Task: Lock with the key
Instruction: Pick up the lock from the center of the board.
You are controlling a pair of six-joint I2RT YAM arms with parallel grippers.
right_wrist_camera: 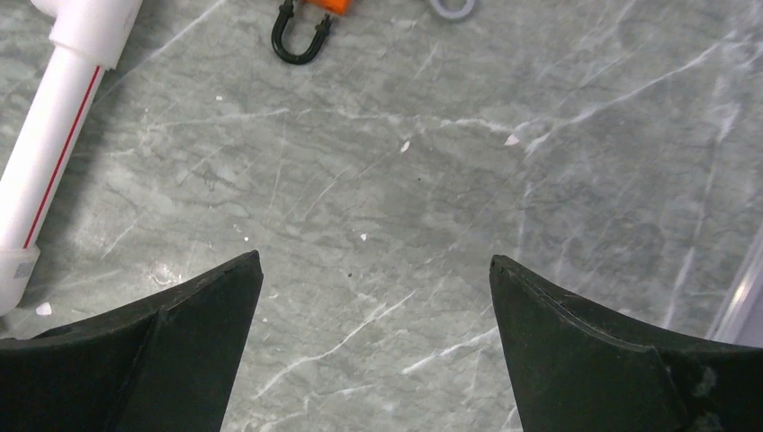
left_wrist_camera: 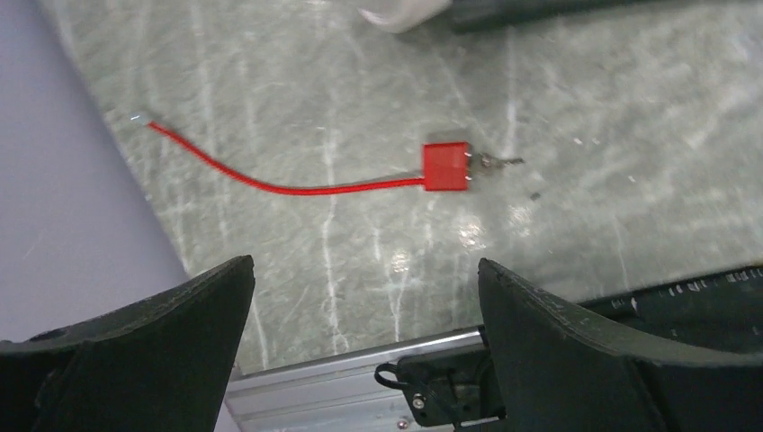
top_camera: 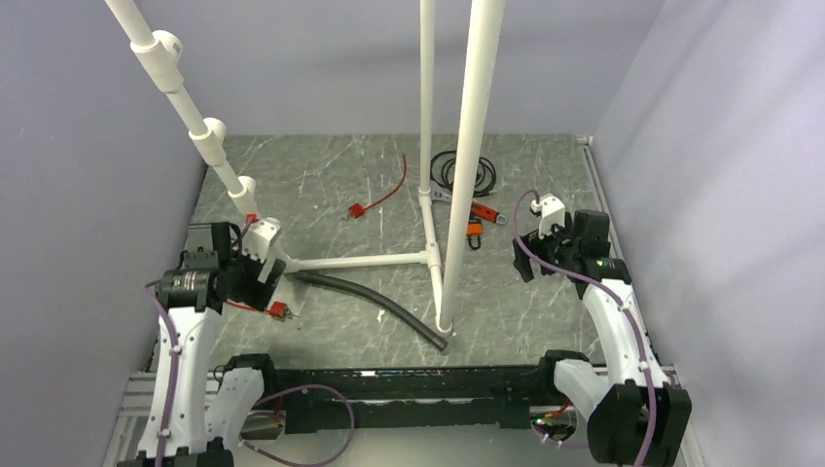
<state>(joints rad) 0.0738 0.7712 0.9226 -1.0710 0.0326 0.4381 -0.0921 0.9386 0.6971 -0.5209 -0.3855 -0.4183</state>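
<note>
My right gripper moves outward, to the left in the top view and down onto the orange padlock's body [top_camera: 474, 230] [right_wrist_camera: 331, 4] next, as only bare marble lies between my fingers.
A small red lock body [left_wrist_camera: 446, 166] with a thin red cable [left_wrist_camera: 270, 186] lies on the marble table, a small metal key [left_wrist_camera: 500, 162] sticking out of its right side. In the top view this lock [top_camera: 277, 311] is just right of my left gripper [top_camera: 255, 258]. My left gripper [left_wrist_camera: 364, 270] hangs open above the table, the lock ahead of its fingertips. My right gripper [right_wrist_camera: 376, 263] is open over bare marble. An orange padlock with a black shackle [right_wrist_camera: 301, 36] lies ahead of it, seen from above as the orange padlock [top_camera: 475, 231].
A white pipe frame [top_camera: 365, 260] stands mid-table with tall uprights [top_camera: 474, 146]. A black hose [top_camera: 379, 305] curves along its base. A second red cable lock [top_camera: 357, 209], a wrench with an orange handle [top_camera: 483, 208] and a coiled black cable [top_camera: 465, 173] lie at the back. Grey walls enclose the sides.
</note>
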